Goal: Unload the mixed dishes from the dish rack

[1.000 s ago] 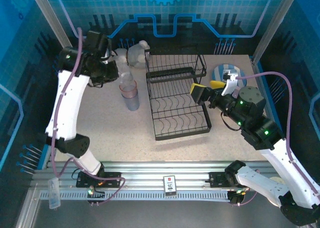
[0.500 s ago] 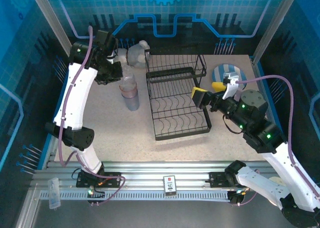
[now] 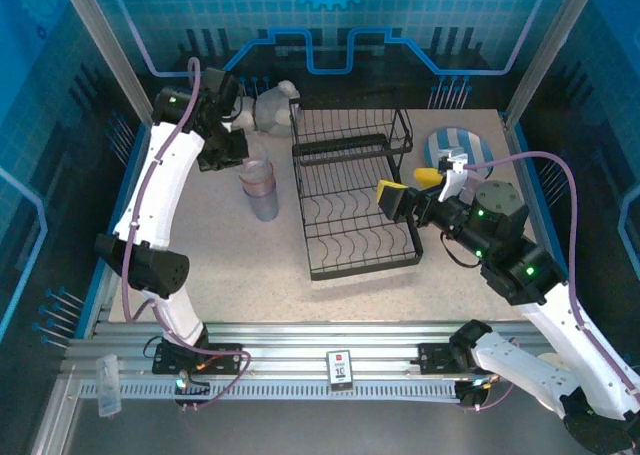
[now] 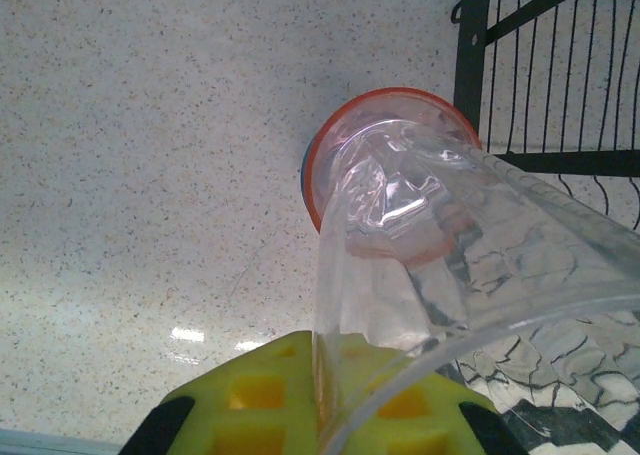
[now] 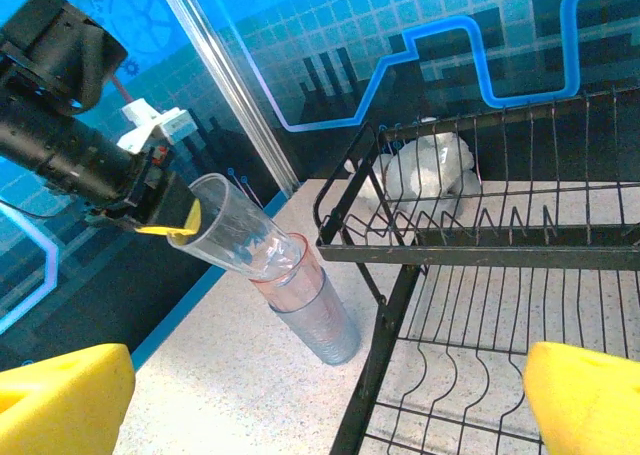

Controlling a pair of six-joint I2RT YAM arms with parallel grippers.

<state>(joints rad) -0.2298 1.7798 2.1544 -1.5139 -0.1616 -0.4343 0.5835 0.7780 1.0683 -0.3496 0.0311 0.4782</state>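
The pink tumbler's opening (image 4: pixel 390 170) is below my left gripper. The gripper will go down toward it and tip the clear tumbler (image 4: pixel 450 235) upright to let go of its rim.
My left gripper (image 3: pixel 232 151) is shut on the rim of a clear tumbler (image 4: pixel 450 235), which is tilted. Its base sits in the mouth of a pink tumbler (image 4: pixel 390 100) nested in a blue-grey tumbler (image 5: pixel 325 330) on the table, left of the dish rack (image 3: pixel 355 190). The right wrist view shows the clear tumbler (image 5: pixel 235 237) leaning out of the stack, yellow fingers (image 5: pixel 180 223) pinching its rim. My right gripper (image 3: pixel 410 187) is open at the rack's right side with nothing between its pads. The black wire rack's slots look bare. A striped plate (image 3: pixel 458 141) lies flat on the table right of the rack.
A white animal figurine (image 3: pixel 272 105) stands at the back, between the left gripper and the rack's far left corner. The rack's upright post (image 5: pixel 385 365) is close to the tumbler stack. Blue walls enclose the table on three sides.
The left arm moved down, lowering the clear tumbler onto the stack so that its base now rests in the pink tumbler. The right gripper edged slightly left, still open.
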